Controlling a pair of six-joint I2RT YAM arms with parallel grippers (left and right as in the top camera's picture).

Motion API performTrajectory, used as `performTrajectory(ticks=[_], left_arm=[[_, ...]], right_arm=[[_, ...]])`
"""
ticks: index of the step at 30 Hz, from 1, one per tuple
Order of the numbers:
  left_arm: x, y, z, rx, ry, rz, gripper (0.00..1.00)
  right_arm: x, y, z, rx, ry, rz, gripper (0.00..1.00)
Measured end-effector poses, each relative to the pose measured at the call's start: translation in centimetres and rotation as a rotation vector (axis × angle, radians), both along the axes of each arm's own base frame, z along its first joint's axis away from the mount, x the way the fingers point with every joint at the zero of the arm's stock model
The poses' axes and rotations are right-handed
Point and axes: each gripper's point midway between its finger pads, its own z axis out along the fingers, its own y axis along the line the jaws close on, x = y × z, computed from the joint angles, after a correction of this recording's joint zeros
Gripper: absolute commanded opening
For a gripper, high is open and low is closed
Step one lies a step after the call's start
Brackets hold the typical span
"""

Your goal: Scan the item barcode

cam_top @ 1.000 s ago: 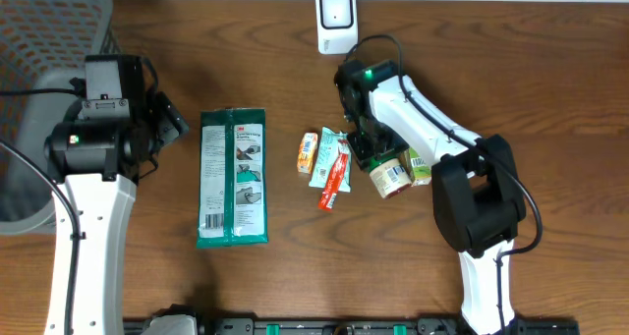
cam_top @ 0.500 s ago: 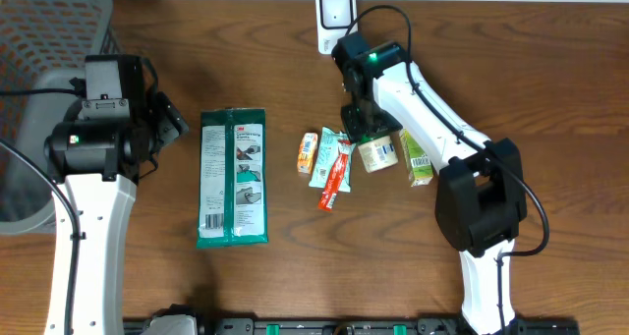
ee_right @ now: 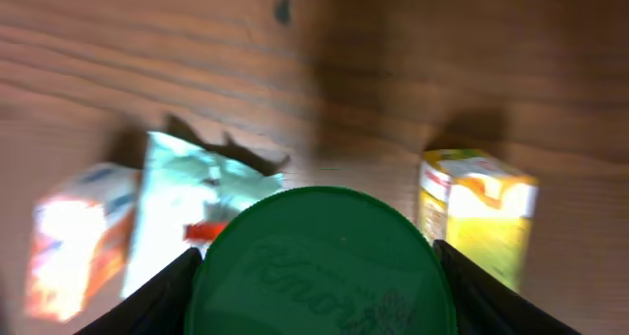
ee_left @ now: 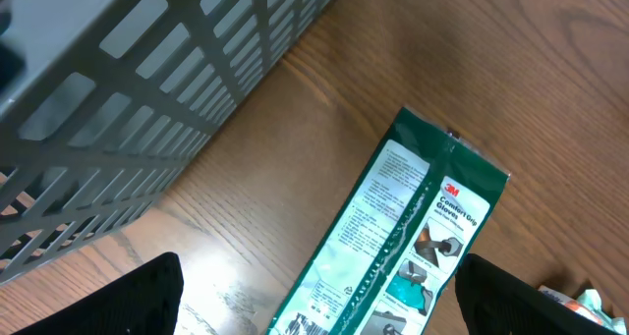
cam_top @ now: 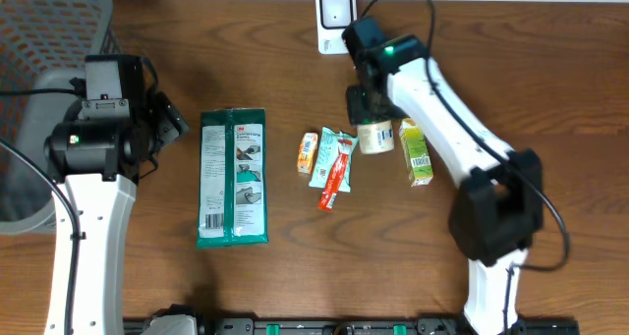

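Observation:
Next, my right gripper moves the jar back and down between the teal sachet and the yellow-green carton, then releases it on the bare wood there.
My right gripper (cam_top: 371, 122) is shut on a jar (cam_top: 374, 137) with a cream label, held above the table in the overhead view. In the right wrist view its green lid (ee_right: 319, 266) fills the space between my two black fingers (ee_right: 157, 298). The white barcode scanner (cam_top: 335, 19) stands at the back edge, just up and left of the jar. My left gripper (cam_top: 167, 124) hangs open at the left. Its dark fingertips (ee_left: 108, 301) frame the near end of a green glove packet (ee_left: 393, 247), without touching it.
A grey mesh basket (cam_top: 39, 40) fills the back left corner. The green glove packet (cam_top: 232, 178) lies left of centre. An orange packet (cam_top: 309, 151), a teal sachet (cam_top: 328, 156) and a red tube (cam_top: 336, 178) lie mid-table; a yellow-green carton (cam_top: 416, 151) lies right of the jar.
My right arm has lifted the jar off the table beside the carton and carried it back toward the scanner. The left arm has not moved.

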Motion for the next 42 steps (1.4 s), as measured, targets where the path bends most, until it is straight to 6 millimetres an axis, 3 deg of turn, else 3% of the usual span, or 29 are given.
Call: performTrajectory(ticks=[6, 10, 18, 27, 31, 38, 42], left_arm=[[0.0, 0.0, 0.0, 0.000, 0.000, 0.000, 0.89], [0.0, 0.0, 0.0, 0.000, 0.000, 0.000, 0.89], [0.0, 0.0, 0.0, 0.000, 0.000, 0.000, 0.89], [0.0, 0.0, 0.0, 0.000, 0.000, 0.000, 0.89], [0.0, 0.0, 0.0, 0.000, 0.000, 0.000, 0.89], [0.0, 0.0, 0.0, 0.000, 0.000, 0.000, 0.89], [0.0, 0.0, 0.0, 0.000, 0.000, 0.000, 0.89]], right_arm=[[-1.0, -0.8, 8.6, 0.085, -0.191, -0.030, 0.37], [-2.0, -1.8, 10.3, 0.110, -0.276, -0.059, 0.38], [-3.2, -2.1, 5.9, 0.198, -0.458, -0.070, 0.34], [-5.1, -0.7, -1.7, 0.213, -0.533, -0.009, 0.32], [-5.3, -0.7, -3.5, 0.187, -0.516, -0.002, 0.33], [-5.1, -0.8, -4.5, 0.165, -0.508, -0.008, 0.35], [-5.0, -0.8, -4.4, 0.166, -0.513, -0.010, 0.46]])
